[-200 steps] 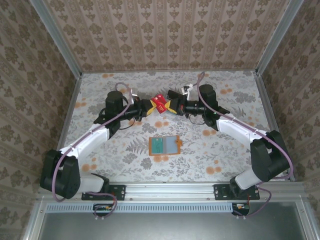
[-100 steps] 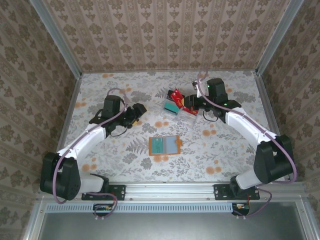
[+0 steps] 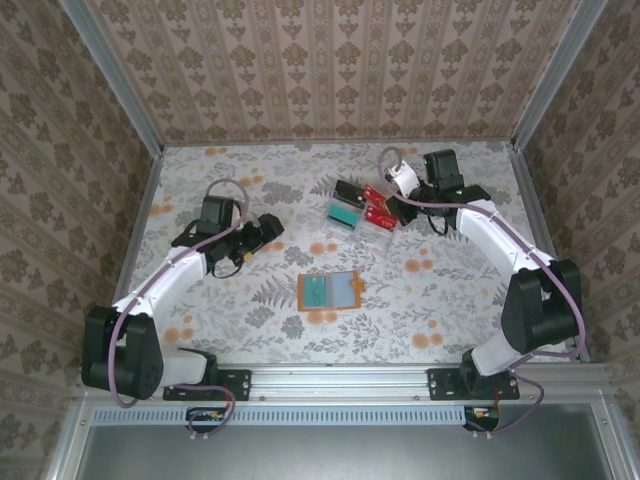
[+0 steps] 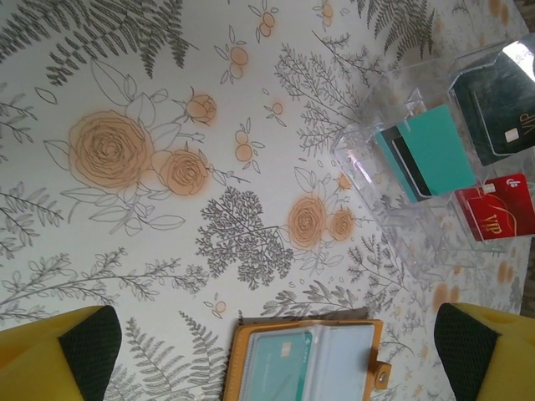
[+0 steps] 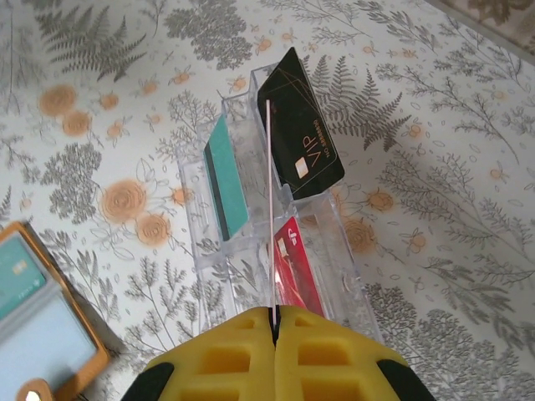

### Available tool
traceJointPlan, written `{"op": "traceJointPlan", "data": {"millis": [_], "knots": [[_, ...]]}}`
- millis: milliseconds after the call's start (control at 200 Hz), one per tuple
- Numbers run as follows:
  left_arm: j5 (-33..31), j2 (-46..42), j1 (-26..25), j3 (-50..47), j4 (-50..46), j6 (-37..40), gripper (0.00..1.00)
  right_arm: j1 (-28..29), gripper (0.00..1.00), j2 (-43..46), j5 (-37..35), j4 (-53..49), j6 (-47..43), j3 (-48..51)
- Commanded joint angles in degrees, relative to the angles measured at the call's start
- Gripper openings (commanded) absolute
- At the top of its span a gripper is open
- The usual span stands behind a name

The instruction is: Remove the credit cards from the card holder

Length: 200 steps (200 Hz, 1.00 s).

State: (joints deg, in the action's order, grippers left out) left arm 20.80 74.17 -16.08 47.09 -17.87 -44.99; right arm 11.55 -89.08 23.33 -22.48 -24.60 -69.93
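I will lower my right gripper toward the red card's section (image 5: 294, 266) and let go of the card there, because the edge-on credit card is still hanging above the clear tray (image 5: 334, 251).
The orange card holder (image 3: 328, 290) lies open on the table, a teal credit card (image 4: 280, 368) in its left pocket; its corner also shows in the right wrist view (image 5: 84, 368). My left gripper (image 3: 268, 228) hangs open and empty to the holder's left, its fingers wide apart (image 4: 276, 330). My right gripper (image 5: 274, 313) is shut on a thin credit card (image 5: 269, 209) seen edge-on, over a clear tray (image 5: 334, 251). In or on that tray are a black card (image 5: 301, 142), a teal card (image 5: 227, 180) and a red card (image 5: 294, 271).
The clear tray (image 3: 372, 225) stands at the back right of the middle, close to my right gripper (image 3: 398, 203). Flowered cloth covers the table. Metal rails and patterned walls close it in on three sides.
The two grippers met at the table's middle around a red card. My left gripper has let go, opened wide and drawn back left. My right gripper carried the card right, over the tray.
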Motion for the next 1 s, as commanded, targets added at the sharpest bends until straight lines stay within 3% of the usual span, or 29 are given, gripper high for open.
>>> {"op": "traceJointPlan", "data": {"millis": [0, 210, 800, 995], "knots": [[1.4, -0.8, 1.3, -2.3, -0.1, 2.7, 1.0, 0.3, 0.0, -1.2, 1.9, -5.5, -11.4, -2.4], [3.9, -2.7, 1.9, -3.8, -0.4, 3.5, 1.0, 0.3, 0.0, -4.0, 3.5, -10.3, -18.3, -4.5], [5.2, -4.6, 2.6, -4.6, -1.4, 4.3, 1.0, 0.2, 0.02, -10.1, -6.3, -10.8, -17.9, -7.1], [5.9, -4.6, 2.6, -4.9, -0.6, 3.9, 1.0, 0.3, 0.15, -10.5, -6.4, -9.0, -17.2, -6.6]]}}
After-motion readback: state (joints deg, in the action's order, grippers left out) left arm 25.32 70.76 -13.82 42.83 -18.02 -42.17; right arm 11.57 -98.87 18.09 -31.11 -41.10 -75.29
